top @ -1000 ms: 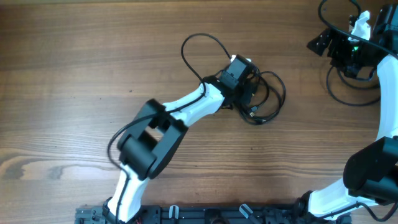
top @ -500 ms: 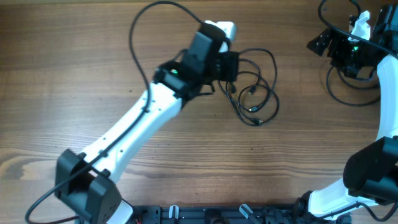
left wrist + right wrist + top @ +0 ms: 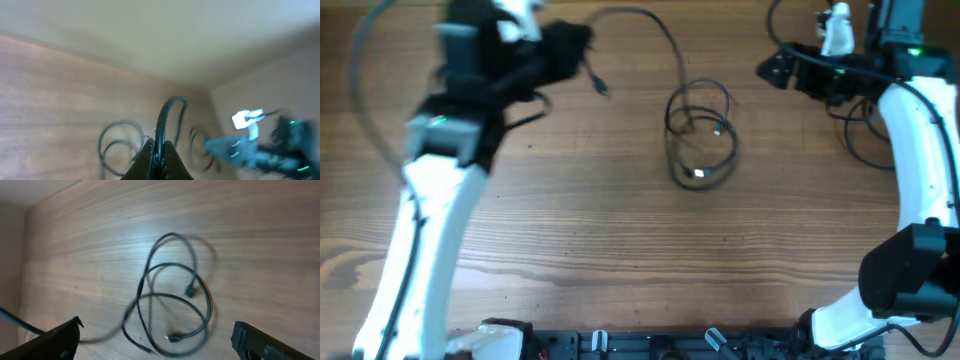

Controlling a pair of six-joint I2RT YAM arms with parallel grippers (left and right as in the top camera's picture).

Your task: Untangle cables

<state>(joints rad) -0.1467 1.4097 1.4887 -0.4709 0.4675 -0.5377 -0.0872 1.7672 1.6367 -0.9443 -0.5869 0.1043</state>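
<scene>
Next, my right gripper will travel left in the overhead view onto that raised piece of cable, which my left gripper holds up off the pile.
The cables (image 3: 700,145) lie as a loose pile of thin black loops at the table's middle, metal-tipped plugs showing inside it. One strand arcs from the pile up and left to my left gripper (image 3: 572,45), which is shut on it far to the upper left; a plug end (image 3: 603,88) dangles below. In the left wrist view the fingers (image 3: 150,159) pinch that black cable (image 3: 165,120). My right gripper (image 3: 772,68) stands open to the upper right of the pile. In the right wrist view the loops (image 3: 172,305) lie between and beyond its wide-apart fingertips (image 3: 62,339).
Another thin black loop (image 3: 865,140) lies on the wood beside the right arm (image 3: 910,130). The left arm (image 3: 430,200) runs down the table's left side. The table's front rail (image 3: 650,345) lies along the bottom edge.
My left gripper has swung from the pile far up and left, drawing one cable out in a long arc. The pile has shifted left and tightened. The right gripper has moved left toward it.
</scene>
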